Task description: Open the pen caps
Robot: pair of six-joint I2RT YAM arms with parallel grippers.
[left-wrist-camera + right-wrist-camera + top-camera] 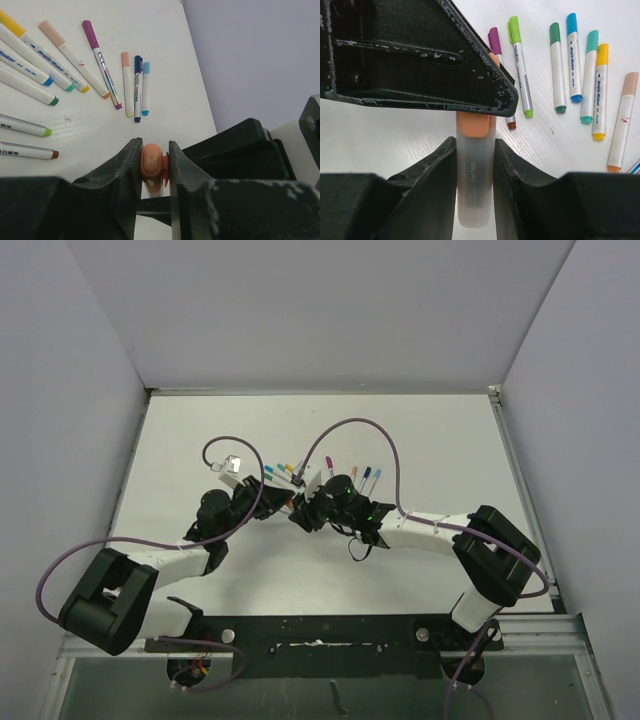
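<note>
The left gripper carries the cap outward and down and releases it next, since bare tabletop beside the pens lies below and outward of the gripper.
Both grippers hold one fat pen above the table centre. My left gripper is shut on its fat orange cap. My right gripper is shut on the pale frosted barrel. In the right wrist view the orange cap still sits on the barrel, and the left gripper's finger covers its far end. In the top view the two grippers meet at the left gripper and right gripper. Several thin pens with coloured caps lie on the table.
Thin capped pens lie in a fan behind the grippers and to their right. In the right wrist view they show green, blue and yellow caps. Grey walls enclose the white table.
</note>
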